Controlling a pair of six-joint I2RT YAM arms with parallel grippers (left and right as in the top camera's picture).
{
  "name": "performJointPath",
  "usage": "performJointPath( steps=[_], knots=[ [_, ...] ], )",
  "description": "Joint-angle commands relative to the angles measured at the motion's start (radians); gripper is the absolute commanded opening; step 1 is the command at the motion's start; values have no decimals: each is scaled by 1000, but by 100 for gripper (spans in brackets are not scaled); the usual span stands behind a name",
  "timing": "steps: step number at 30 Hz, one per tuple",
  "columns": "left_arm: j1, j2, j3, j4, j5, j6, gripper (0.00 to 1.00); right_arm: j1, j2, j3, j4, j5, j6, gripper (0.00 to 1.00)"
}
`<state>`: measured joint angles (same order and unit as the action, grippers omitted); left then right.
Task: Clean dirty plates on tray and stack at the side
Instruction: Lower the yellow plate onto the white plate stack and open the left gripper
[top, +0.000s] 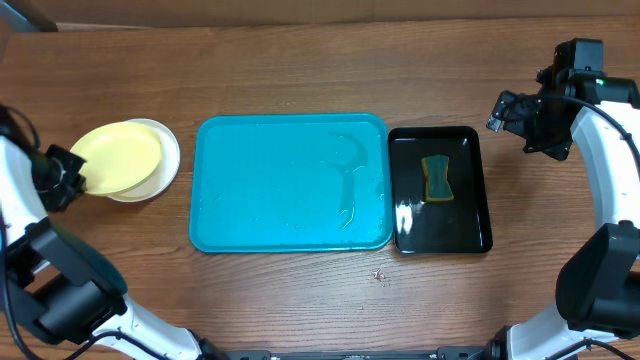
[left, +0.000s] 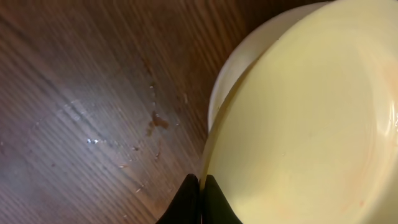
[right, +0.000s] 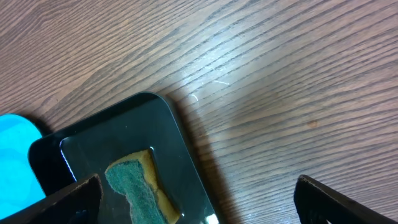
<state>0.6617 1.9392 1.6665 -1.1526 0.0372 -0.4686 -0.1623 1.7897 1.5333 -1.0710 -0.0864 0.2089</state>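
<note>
My left gripper needs to move the yellow-green plate toward the turquoise tray (top: 260, 180) and down to line up the rims, because it is off-center over the white plate.
The pale yellow-green plate (top: 115, 155) is held up in my left gripper above a white plate (top: 170, 165) left of the turquoise tray (top: 260, 180); I cannot tell how many white plates are under it. The tray holds only water streaks. My left gripper (top: 70, 175) is at the yellow-green plate's left edge. In the left wrist view its fingers (left: 201, 186) are pinched on the rim of the yellow-green plate (left: 311, 124), with the white plate's rim (left: 249, 50) showing beyond. My right gripper (top: 510, 110) is wide open and empty (right: 199, 193) above the wood right of the black tray.
A narrow black tray (top: 470, 225) stands right of the turquoise tray and holds a green-and-yellow sponge (top: 437, 178). Both show in the right wrist view, the black tray (right: 93, 149) and the sponge (right: 134, 180). Small wet marks lie on the wood (left: 155, 121) left of the white plate.
</note>
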Motion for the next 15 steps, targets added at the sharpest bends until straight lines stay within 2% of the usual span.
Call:
performJointPath(
  steps=[1,6,8,9,10,12,13,15],
  knots=[
    [-46,38,-11,14,-63,12,4,-3,-14,11,3,4,4,100],
    [-60,63,-11,33,-71,12,5,-3,-14,11,3,4,5,100],
    [-59,68,-11,40,-72,12,9,-3,-14,11,3,4,4,100],
    [-56,68,-11,40,-74,12,15,-3,-14,11,3,4,4,100],
    [-55,68,-11,39,-71,13,25,-3,-14,11,3,4,4,100],
    [-54,68,-11,32,-50,17,78,-3,-14,11,3,4,4,100],
    [-54,68,-11,28,-30,31,91,-3,-14,11,3,4,5,100],
    [-58,68,-11,24,47,95,96,-3,-14,11,3,4,4,100]
  ],
)
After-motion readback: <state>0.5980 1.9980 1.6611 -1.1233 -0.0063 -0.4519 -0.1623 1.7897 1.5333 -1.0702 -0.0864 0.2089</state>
